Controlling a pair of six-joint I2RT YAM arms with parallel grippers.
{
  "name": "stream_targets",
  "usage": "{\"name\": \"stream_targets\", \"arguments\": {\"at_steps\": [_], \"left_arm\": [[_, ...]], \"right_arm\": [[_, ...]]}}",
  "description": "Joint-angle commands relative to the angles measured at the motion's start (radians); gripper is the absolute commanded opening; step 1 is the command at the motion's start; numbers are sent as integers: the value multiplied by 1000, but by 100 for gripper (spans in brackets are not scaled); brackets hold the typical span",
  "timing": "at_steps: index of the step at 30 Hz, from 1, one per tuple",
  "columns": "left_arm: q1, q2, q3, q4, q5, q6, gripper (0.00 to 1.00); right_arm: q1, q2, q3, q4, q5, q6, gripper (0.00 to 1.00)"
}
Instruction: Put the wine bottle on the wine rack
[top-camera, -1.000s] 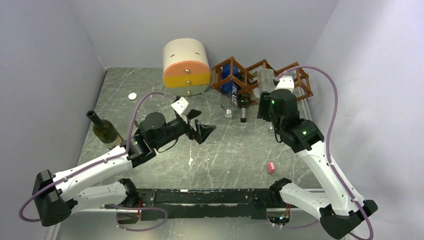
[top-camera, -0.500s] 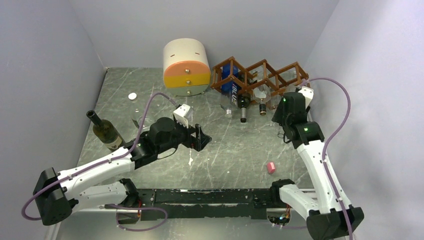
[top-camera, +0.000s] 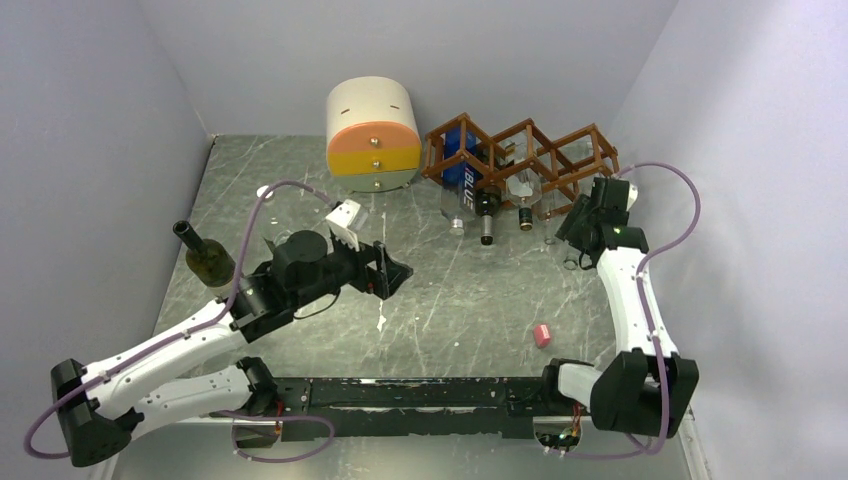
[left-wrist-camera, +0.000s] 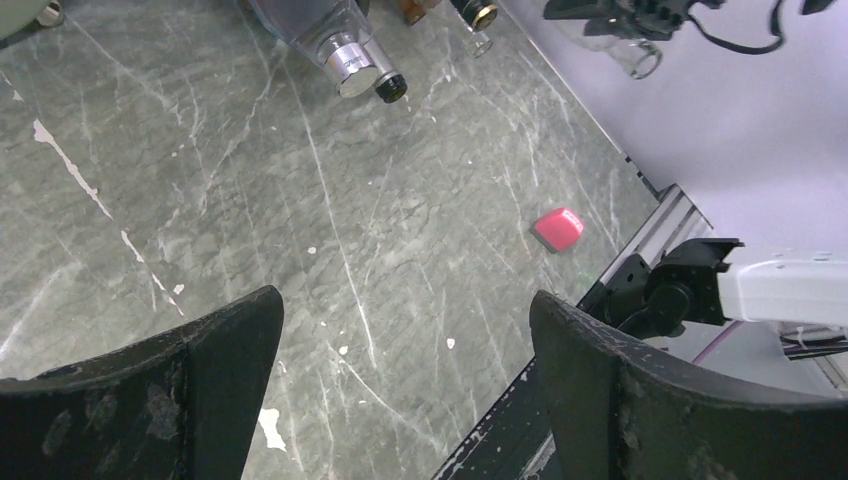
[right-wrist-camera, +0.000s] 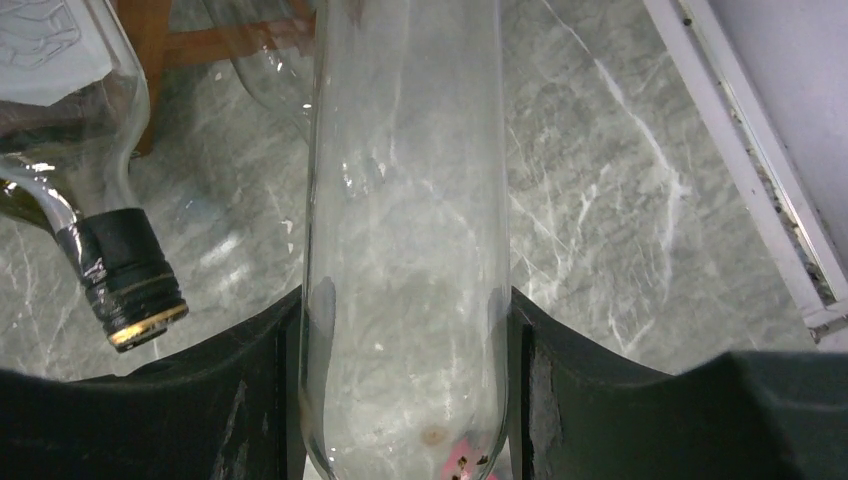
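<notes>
My right gripper slides the clear bottle outward into the rack's end section (top-camera: 583, 158) next and releases it, since the neighbouring sections of the rack hold bottles.
The reddish-brown wooden wine rack (top-camera: 540, 160) stands at the back right, and one of its bars shows in the right wrist view (right-wrist-camera: 230, 45). It holds a blue bottle (top-camera: 465, 178), a dark-necked bottle (top-camera: 487, 215) and a clear bottle with a black cap (top-camera: 525, 208). My right gripper (top-camera: 584, 224) is at the rack's right end, shut on a clear glass wine bottle (right-wrist-camera: 405, 200), gripped between both fingers (right-wrist-camera: 405, 330). That bottle also shows in the left wrist view (left-wrist-camera: 625, 50). My left gripper (top-camera: 385, 270) is open and empty over the table's middle (left-wrist-camera: 405, 330).
An olive-green bottle (top-camera: 205, 262) stands upright at the left, beside my left arm. A cream-and-orange drawer cabinet (top-camera: 372, 135) stands left of the rack. A small pink object (top-camera: 542, 335) lies at the front right (left-wrist-camera: 558, 228). The right wall is close to my right arm.
My right gripper has carried the clear bottle rightward, from in front of the rack to its right end. My left gripper has drawn back slightly to the left, still open.
</notes>
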Motion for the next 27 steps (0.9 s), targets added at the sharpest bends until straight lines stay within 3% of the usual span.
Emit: {"name": "stream_targets", "arguments": {"at_steps": [1,9,27], "left_arm": [[-4,-46,21,-9,34,-12,97],[-4,-58,58,-44,118,31,97],[-4,-33,83,-82,95,65,97]], "right_arm": [[-26,38,78,130,-63,-49,0],[-52,61,53,241,-112,-89,0],[-64,38,-142,518,-150,-361,0]]}}
